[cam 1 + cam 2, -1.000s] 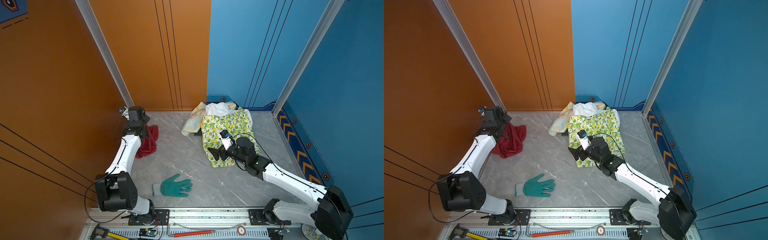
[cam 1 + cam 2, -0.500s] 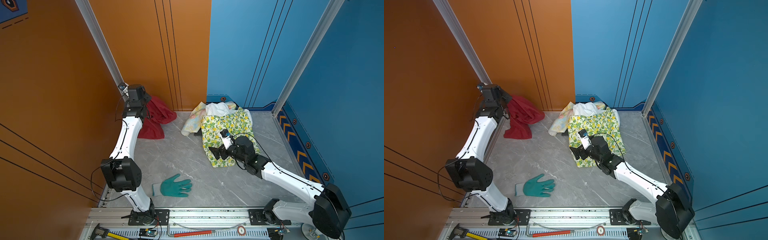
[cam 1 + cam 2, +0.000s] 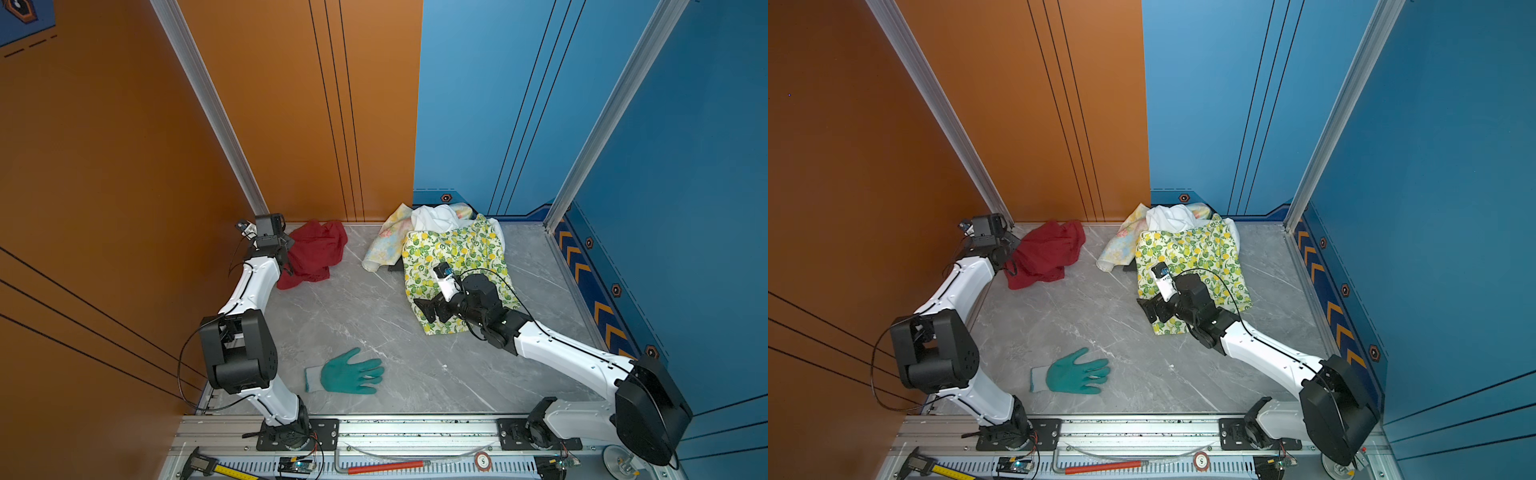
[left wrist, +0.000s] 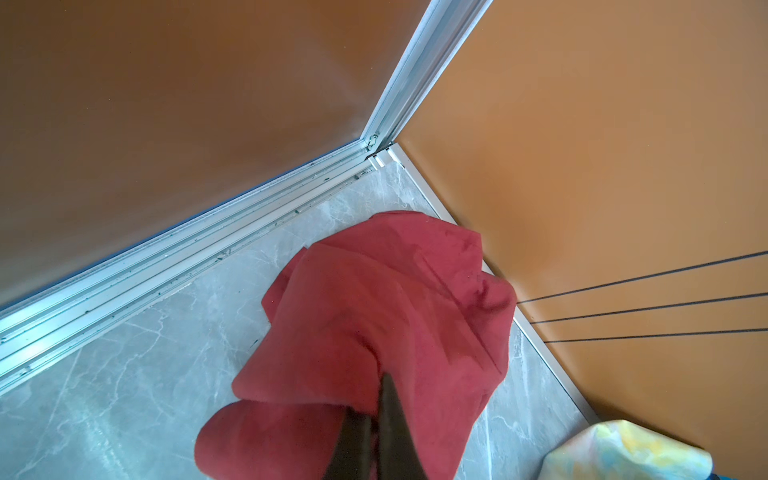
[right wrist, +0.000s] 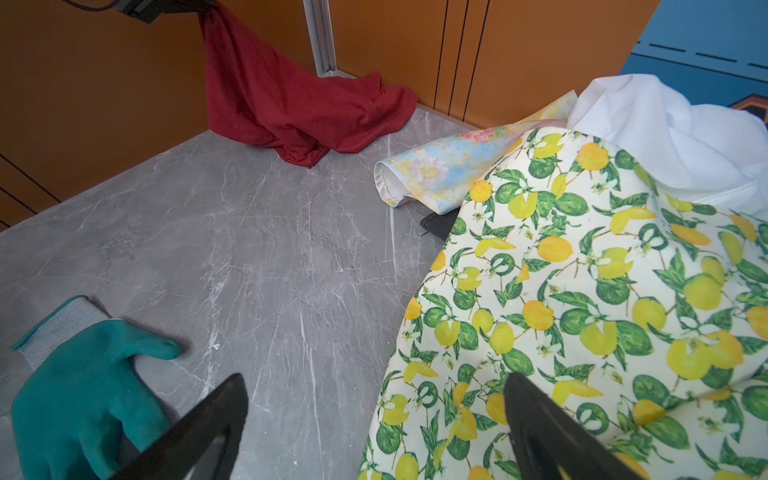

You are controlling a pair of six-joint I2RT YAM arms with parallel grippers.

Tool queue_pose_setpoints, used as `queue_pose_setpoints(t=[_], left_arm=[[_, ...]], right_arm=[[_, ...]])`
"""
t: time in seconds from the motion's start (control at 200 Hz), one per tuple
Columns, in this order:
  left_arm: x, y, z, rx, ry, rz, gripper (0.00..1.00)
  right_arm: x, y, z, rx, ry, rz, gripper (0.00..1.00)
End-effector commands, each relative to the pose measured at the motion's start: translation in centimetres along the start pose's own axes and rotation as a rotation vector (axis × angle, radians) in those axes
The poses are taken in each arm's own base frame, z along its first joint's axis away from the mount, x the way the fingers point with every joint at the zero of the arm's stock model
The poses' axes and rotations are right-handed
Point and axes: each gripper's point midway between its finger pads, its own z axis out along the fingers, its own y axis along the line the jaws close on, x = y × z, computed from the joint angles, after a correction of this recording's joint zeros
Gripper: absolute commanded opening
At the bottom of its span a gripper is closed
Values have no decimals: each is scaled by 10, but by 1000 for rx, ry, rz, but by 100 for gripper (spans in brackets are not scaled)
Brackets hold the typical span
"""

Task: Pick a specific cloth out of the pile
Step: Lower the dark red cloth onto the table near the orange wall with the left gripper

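The dark red cloth (image 3: 318, 249) (image 4: 374, 299) bunched in the corner lies on the floor below my left gripper. I should move my left gripper down onto it next and let go of the fold.
The dark red cloth (image 3: 318, 249) (image 3: 1046, 253) lies bunched on the grey floor in the back left corner, against the orange wall and apart from the pile. My left gripper (image 3: 286, 249) (image 4: 376, 399) is shut on a fold of the cloth (image 4: 374, 299), with red fabric draped over the jaws. The pile (image 3: 453, 245) (image 3: 1187, 249) sits at the back middle: a lemon-print cloth on top, a white cloth and a pastel floral one behind. My right gripper (image 3: 424, 309) (image 5: 374, 376) stands open over the lemon cloth's near edge, holding nothing.
A teal-green glove (image 3: 349, 372) (image 5: 83, 386) lies flat on the floor near the front. Orange walls close the left and back, blue walls the right. A dark flat piece (image 3: 395, 266) peeks from under the pile. Tools lie on the front rail (image 3: 386, 467).
My left arm lifted the red cloth up along the corner, then came back down; the cloth now lies spread further right along the back wall. The right arm barely moved.
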Motion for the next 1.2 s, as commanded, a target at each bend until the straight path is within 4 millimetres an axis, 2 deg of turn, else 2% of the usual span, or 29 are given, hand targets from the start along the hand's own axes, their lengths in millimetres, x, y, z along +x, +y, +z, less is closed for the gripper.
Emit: queue_pose_setpoints(t=[0.0, 0.25, 0.355, 0.425, 0.596, 0.791, 1.061, 1.196], left_arm=[[20, -14, 19, -2, 43, 82, 0], [66, -67, 62, -13, 150, 317, 0], [82, -80, 84, -24, 220, 381, 0], [94, -81, 102, -40, 289, 395, 0], [122, -69, 132, -67, 452, 405, 0], [141, -40, 149, -101, 569, 391, 0], [136, 3, 154, -170, 621, 340, 0], [128, 10, 157, -174, 617, 311, 0]], right_arm=[[-8, -1, 2, 12, -16, 17, 97], [1, -6, 7, 25, 13, 19, 97], [7, -10, 12, 32, 32, 21, 97], [10, -14, 15, 36, 42, 24, 97], [19, -20, 25, 40, 66, 37, 97], [25, -24, 33, 37, 82, 54, 97], [27, -22, 41, 16, 86, 70, 97], [24, -21, 40, 13, 79, 67, 98]])
